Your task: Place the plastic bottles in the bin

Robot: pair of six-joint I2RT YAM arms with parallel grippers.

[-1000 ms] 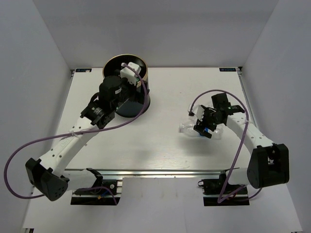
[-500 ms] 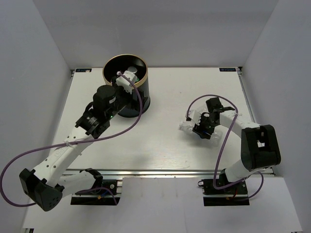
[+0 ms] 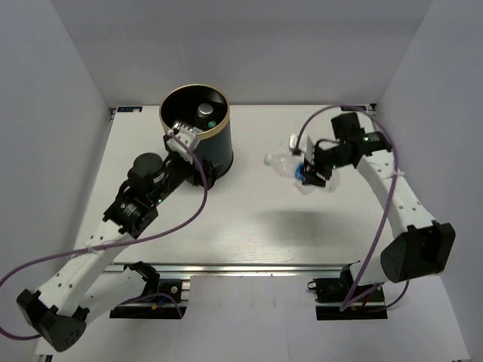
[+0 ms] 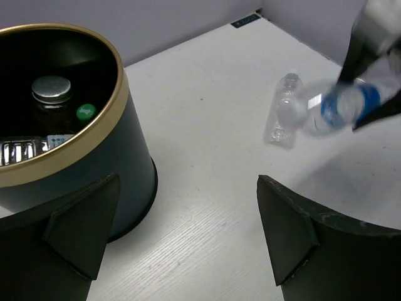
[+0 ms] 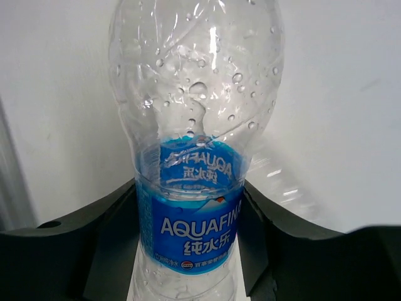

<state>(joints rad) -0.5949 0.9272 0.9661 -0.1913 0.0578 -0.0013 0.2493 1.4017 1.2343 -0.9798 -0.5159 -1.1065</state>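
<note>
The bottle should go up in my right gripper and then away from my base, across to the bin's open top (image 3: 194, 111).
My right gripper (image 3: 309, 171) (image 5: 191, 235) is shut on a clear plastic bottle (image 3: 281, 161) (image 5: 195, 94) (image 4: 346, 106) around its blue label, and holds it in the air over the right half of the table. A second clear bottle (image 4: 285, 116) (image 5: 285, 182) lies on the table below it. The dark bin (image 3: 196, 124) (image 4: 94, 157) with a gold rim stands at the back left. It holds a grey-capped bottle (image 4: 51, 91), a green cap (image 4: 86, 113) and a silver blister pack. My left gripper (image 3: 208, 172) (image 4: 188, 232) is open and empty, high at the bin's near side.
White walls close in the table at the back and both sides. The left arm's purple cable (image 3: 181, 219) loops over the near left of the table. A metal rail (image 3: 241, 266) runs along the near edge.
The right gripper has shut on the bottle and lifted it off the table, moving back and left. The left gripper has drawn back from over the bin, toward its near side.
</note>
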